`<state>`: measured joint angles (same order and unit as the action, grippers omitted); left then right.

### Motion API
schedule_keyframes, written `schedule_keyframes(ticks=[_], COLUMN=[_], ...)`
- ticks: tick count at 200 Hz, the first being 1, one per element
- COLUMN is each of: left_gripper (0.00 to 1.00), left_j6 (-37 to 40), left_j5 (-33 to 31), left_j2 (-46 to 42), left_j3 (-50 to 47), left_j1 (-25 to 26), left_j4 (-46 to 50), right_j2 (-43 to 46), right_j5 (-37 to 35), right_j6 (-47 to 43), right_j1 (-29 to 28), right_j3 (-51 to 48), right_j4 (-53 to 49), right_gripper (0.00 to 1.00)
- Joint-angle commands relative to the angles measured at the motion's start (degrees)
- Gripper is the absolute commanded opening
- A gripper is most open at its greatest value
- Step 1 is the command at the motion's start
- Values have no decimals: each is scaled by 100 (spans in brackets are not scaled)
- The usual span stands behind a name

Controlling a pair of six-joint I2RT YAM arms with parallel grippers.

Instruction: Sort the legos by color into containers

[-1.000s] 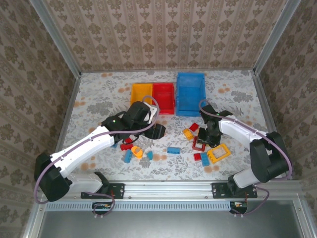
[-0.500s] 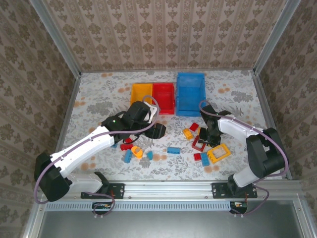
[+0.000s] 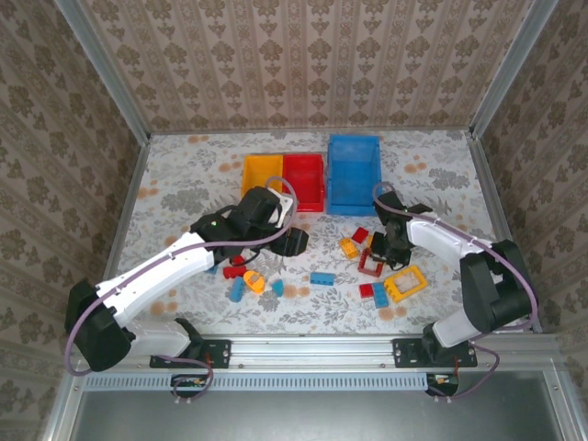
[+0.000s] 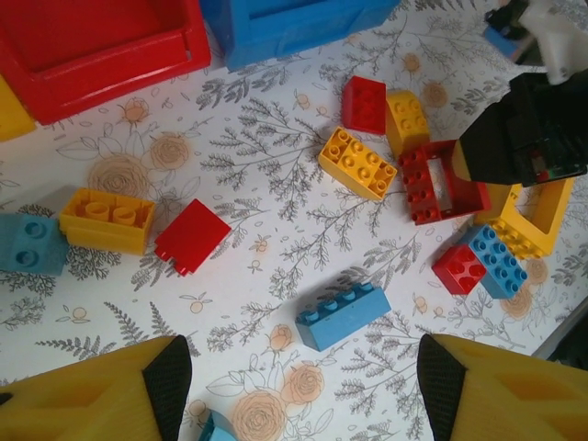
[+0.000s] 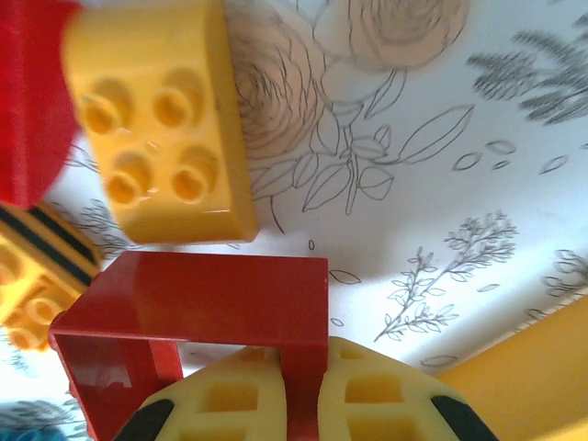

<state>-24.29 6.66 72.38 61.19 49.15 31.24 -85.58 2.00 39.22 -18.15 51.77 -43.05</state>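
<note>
My right gripper will lift the red frame [image 5: 197,303], move it outward over the blue bin's bottom past the bin's near side, and release it inside.
My right gripper [image 5: 299,404] is shut on one wall of an open red lego frame [image 5: 197,303], which sits low over the table among the right-hand pile [image 3: 371,265]. A yellow lego [image 5: 161,119] lies just beyond the frame. My left gripper [image 4: 299,386] hangs open above a long blue lego [image 4: 343,314], holding nothing. Red, yellow and blue legos lie scattered between the arms, among them a yellow frame [image 3: 405,283]. The yellow bin [image 3: 248,175], red bin [image 3: 322,188] and larger blue bin [image 3: 354,207] stand side by side at the back.
A second cluster of legos [image 3: 246,274] lies under the left arm. The red bin's wall [image 4: 110,78] and the blue bin's wall [image 4: 294,37] are close beyond the left gripper. Metal rails and patterned walls enclose the table.
The right gripper has shifted slightly towards the bins with the red frame in its hold. The left arm has hardly moved.
</note>
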Motion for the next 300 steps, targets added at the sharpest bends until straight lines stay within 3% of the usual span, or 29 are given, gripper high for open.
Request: schedule_keyframes(ticks=[1,28,95,142,190,218,300], left_gripper=[69,70,70,70,70,70,67], left_j6=[-58,-62,48,13,81,125,298], left_j5=[-258,-415,-436,-351,-312,-272,-150], left_j2=[4,123,690,734,798,846,996], left_j3=[379,864,1615,1539,1385,1341,1290], left_j1=[34,-94,-323,-320,-318,-301,-215], left_j4=[-48,-82,-258,-187,-123,-110,-40], right_j2=[454,-78,-2950,-4041,-4231,-4046,-2585], right_j5=[-441,-645,-1125,-1321,-1160,-1143,-1169], right_j6=[-147,-604,-1185,-1146,-1115,-1092,-1025], right_j1=[-20,-84,-100,6,11,8,7], right_j3=[803,2045,4998,5999,6170,6102,5912], right_j4=[-389,-683,-986,-1330,-1351,-1356,-1439], right_gripper=[3,3,1,1,23,30,33])
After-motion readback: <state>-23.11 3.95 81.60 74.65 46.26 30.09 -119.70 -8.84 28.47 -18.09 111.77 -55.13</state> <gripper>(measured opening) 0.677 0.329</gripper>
